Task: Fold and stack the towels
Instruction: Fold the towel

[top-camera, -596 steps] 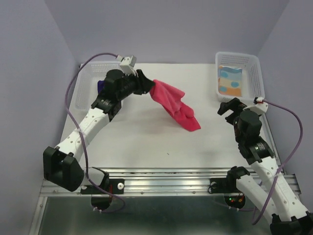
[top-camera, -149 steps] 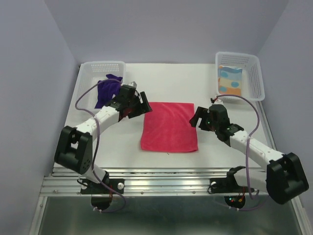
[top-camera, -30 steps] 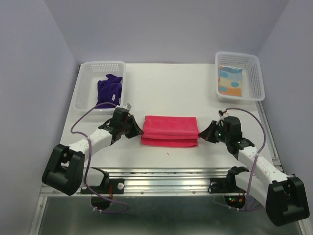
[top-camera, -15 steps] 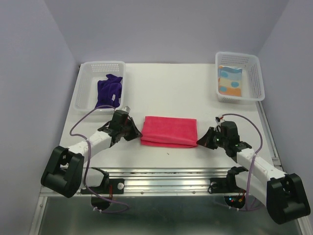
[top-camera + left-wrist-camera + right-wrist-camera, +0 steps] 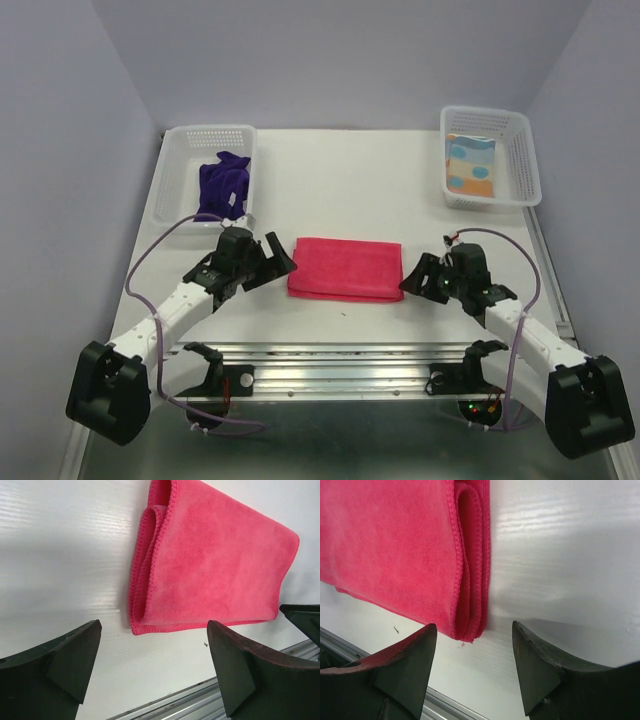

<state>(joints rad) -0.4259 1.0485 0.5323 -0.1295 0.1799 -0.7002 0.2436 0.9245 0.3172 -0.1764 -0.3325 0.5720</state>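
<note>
I will move my right gripper outward, down and to the left in the top view, onto the middle of the magenta-pink towel's nearest end (image 5: 401,266) (image 5: 469,522), because the towel's layers stack there.
The magenta-pink towel (image 5: 346,268) lies folded into a flat strip on the white table, also in the left wrist view (image 5: 210,565) and the right wrist view (image 5: 400,550). My left gripper (image 5: 278,262) is open and empty just left of the towel's left end. My right gripper (image 5: 412,280) is open and empty just right of its right end. The dark purple towel (image 5: 222,184) lies crumpled in the left basket (image 5: 175,180). The light blue towel with orange blotches (image 5: 471,164) lies folded in the right basket (image 5: 520,150).
The table's metal front rail (image 5: 340,358) runs along the near edge, just below both grippers. Purple cables loop beside each arm.
Both grippers have let go of the folded pink towel and backed off its ends. The left arm's base link has swung left and down.
</note>
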